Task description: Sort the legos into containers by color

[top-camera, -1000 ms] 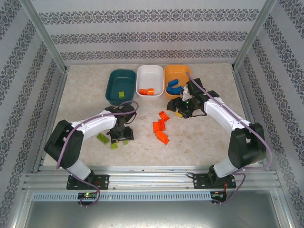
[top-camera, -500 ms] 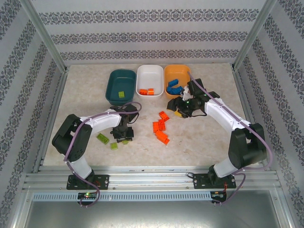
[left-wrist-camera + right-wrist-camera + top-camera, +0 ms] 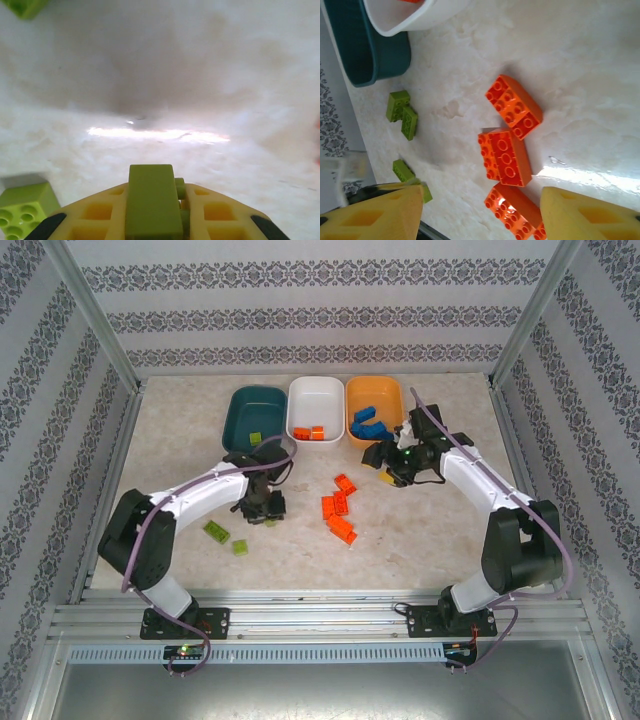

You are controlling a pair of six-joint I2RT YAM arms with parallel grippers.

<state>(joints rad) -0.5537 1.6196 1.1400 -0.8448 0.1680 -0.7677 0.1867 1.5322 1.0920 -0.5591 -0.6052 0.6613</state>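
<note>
The dark teal container (image 3: 245, 405), with green inside, stands outward of my left gripper. My gripper will next move outward over it to release the lime green lego.
My left gripper (image 3: 264, 508) is shut on a lime green lego (image 3: 152, 205), which is pinched between its yellow fingers above the table. Two more green legos (image 3: 215, 531) lie loose to its left. Orange-red legos (image 3: 340, 512) sit clustered mid-table, also seen under the right wrist (image 3: 504, 157). My right gripper (image 3: 386, 464) hangs open with nothing between its fingers (image 3: 585, 215), just in front of the orange container (image 3: 374, 392). That container holds blue legos (image 3: 366, 423). The white container (image 3: 316, 395) holds orange-red ones, and the dark teal container (image 3: 245, 405) holds a green one (image 3: 257, 439).
The three containers stand side by side at the back of the table. Patterned walls and metal frame posts (image 3: 95, 315) close in the left, right and back. Bare tabletop (image 3: 430, 530) lies at the front right.
The left gripper shut on a green lego and carried it up from the table toward the teal container. The right gripper moved a little to the right and opened wider.
</note>
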